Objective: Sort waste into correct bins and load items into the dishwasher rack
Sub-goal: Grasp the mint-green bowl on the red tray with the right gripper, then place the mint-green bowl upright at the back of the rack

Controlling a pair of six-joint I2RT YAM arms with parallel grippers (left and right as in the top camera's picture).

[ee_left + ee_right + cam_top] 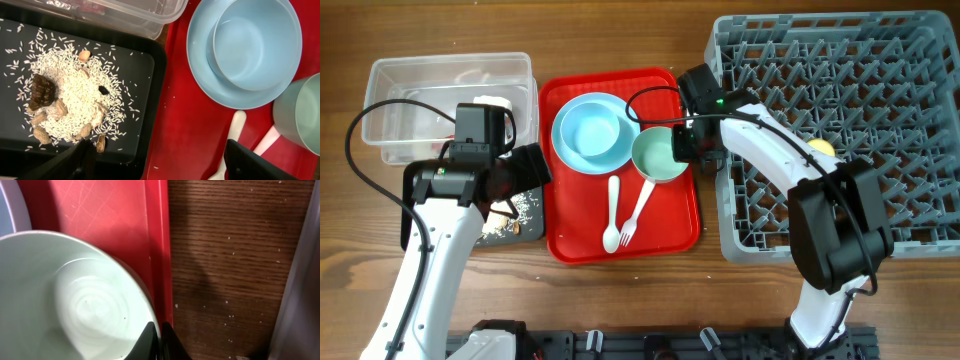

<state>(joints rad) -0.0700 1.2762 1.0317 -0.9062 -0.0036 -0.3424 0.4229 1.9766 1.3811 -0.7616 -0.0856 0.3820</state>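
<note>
My right gripper is holding the bowl. It will next lift outward to the rack's empty far corner (pixel 752 38) on the tray side, then tilt the bowl, lower it and let go of it there.
My right gripper (pixel 686 146) is shut on the right rim of the mint-green bowl (pixel 657 156) at the red tray's right edge; in the right wrist view the fingers (pixel 159 341) pinch the bowl (pixel 75 300). My left gripper (pixel 160 165) is open and empty over the border between the black tray (pixel 145 65) and the red tray. Rice, peanuts and a brown scrap (pixel 70 105) lie in the black tray. The clear tub (pixel 390 100) sits behind it, its contents mostly hidden. A pale blue bowl (pixel 597 130) sits on the pale blue plate (pixel 566 130). The grey rack (pixel 880 60) holds a round yellow object (pixel 820 148).
A white spoon (pixel 612 215) and fork (pixel 638 208) lie on the red tray (pixel 570 245) in front of the plate. Bare wood (pixel 225 255) with crumbs separates the red tray from the rack wall (pixel 306 280).
</note>
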